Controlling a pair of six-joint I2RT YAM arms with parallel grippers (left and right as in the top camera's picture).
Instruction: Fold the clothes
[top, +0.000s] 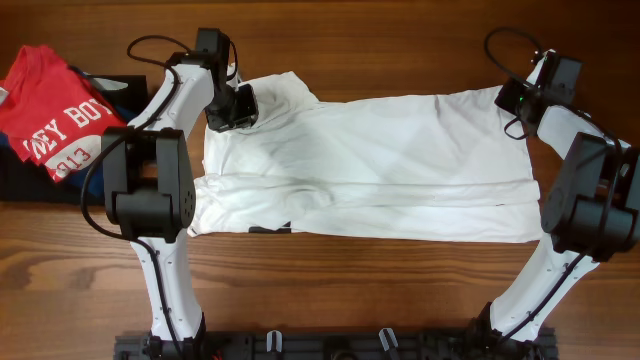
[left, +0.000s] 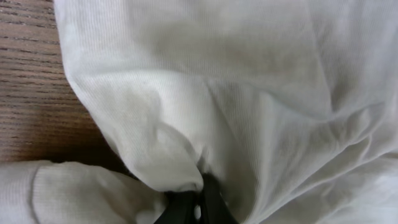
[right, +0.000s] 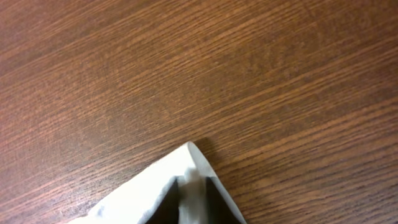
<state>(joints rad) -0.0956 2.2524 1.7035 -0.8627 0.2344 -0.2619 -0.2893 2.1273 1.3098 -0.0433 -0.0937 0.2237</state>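
The far part of the shirt still lies spread out, so my left gripper needs to lift the bunched cloth, carry it back onto the shirt's near folded strip (top: 217, 207) and let it go.
The clothes, a white T-shirt (top: 380, 160), lie spread wide across the wooden table (top: 350, 40), with a long fold line running left to right. A sliver of black print (top: 270, 229) peeks out at the front edge. My left gripper (top: 235, 108) sits at the shirt's far left end and is shut on a bunch of the white cloth (left: 186, 112), its dark fingertips (left: 198, 199) half buried in it. At the far right corner of the shirt my right gripper (top: 515, 100) is shut on the pointed corner of fabric (right: 186, 162), pinched between its two fingers (right: 191, 186).
A red shirt with white lettering (top: 55, 115) lies at the far left on top of dark folded garments (top: 30, 180). Bare wood (right: 249, 74) lies beyond the shirt's right corner. The arm bases stand along the front edge (top: 330, 345).
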